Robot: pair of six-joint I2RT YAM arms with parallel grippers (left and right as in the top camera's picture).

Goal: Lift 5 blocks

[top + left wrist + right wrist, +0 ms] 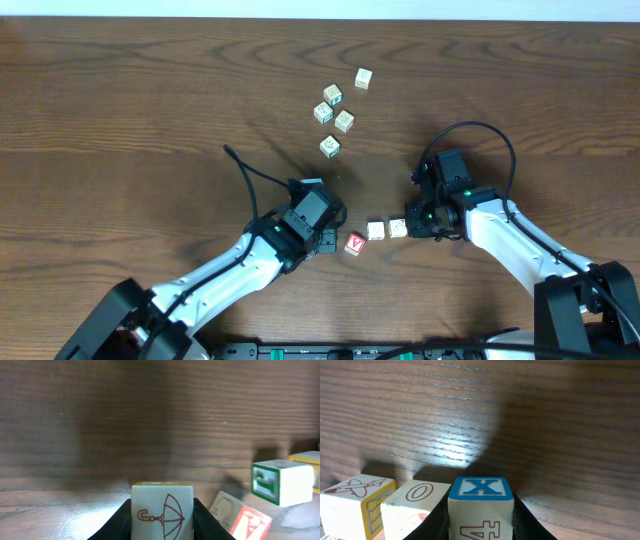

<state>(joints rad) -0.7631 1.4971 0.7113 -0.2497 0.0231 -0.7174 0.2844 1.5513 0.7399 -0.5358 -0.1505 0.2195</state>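
My left gripper should go down, edging toward the red-faced block, and release the cream umbrella block beside it, because the tabletop there is clear.
In the left wrist view my left gripper (162, 522) is shut on a cream block (162, 502) printed with a red umbrella. A red-faced block (251, 523) lies tilted just to its right. A green-edged white block (280, 482) stands beyond that. In the right wrist view my right gripper (481, 525) is shut on a white block (480, 502) with a blue X on top. An O-marked cream block (412, 502) touches its left side, with a yellow-edged block (357, 500) beyond it. Overhead, the left gripper (328, 240) and right gripper (417, 222) flank the red block (354, 243) and two cream blocks (376, 230) (397, 228). Both held blocks are hidden there.
Several pale cubes with green or tan prints (332, 95) lie scattered on the dark wooden table (120, 120), beyond the grippers. The nearest one (330, 147) sits just past the left arm's cable (255, 175). The table's far edge (320, 18) runs along the top.
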